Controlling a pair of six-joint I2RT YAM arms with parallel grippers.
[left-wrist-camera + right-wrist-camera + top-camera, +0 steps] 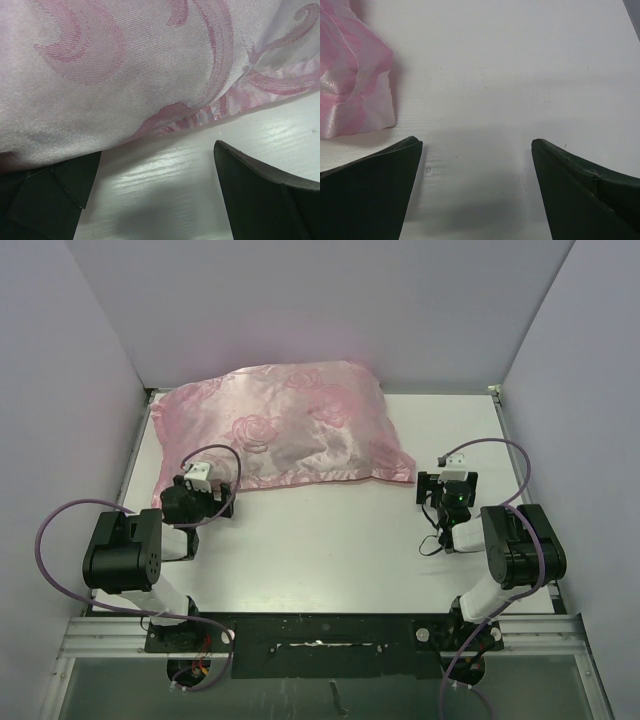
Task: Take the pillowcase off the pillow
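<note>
The pillowcase's flat, unfilled corner [403, 468] [374, 111] is to the left of my right gripper in the top view, so my right gripper will next bring its open fingers across onto that corner and close.
The pink satin pillowcase [290, 425] with woven roses lies across the back left of the white table, puffed up over the pillow, which is fully hidden inside. My left gripper [205, 502] is open at the case's front left edge; in the left wrist view the fabric [125, 65] fills the upper frame and overhangs the left finger, with bare table between the jaws. My right gripper [447, 488] is open over bare table, just right of the case's front right corner [350, 95].
The white table [330, 550] is enclosed by lilac walls at the left, back and right. Purple cables loop beside each arm. The arm bases and a black rail sit at the near edge.
</note>
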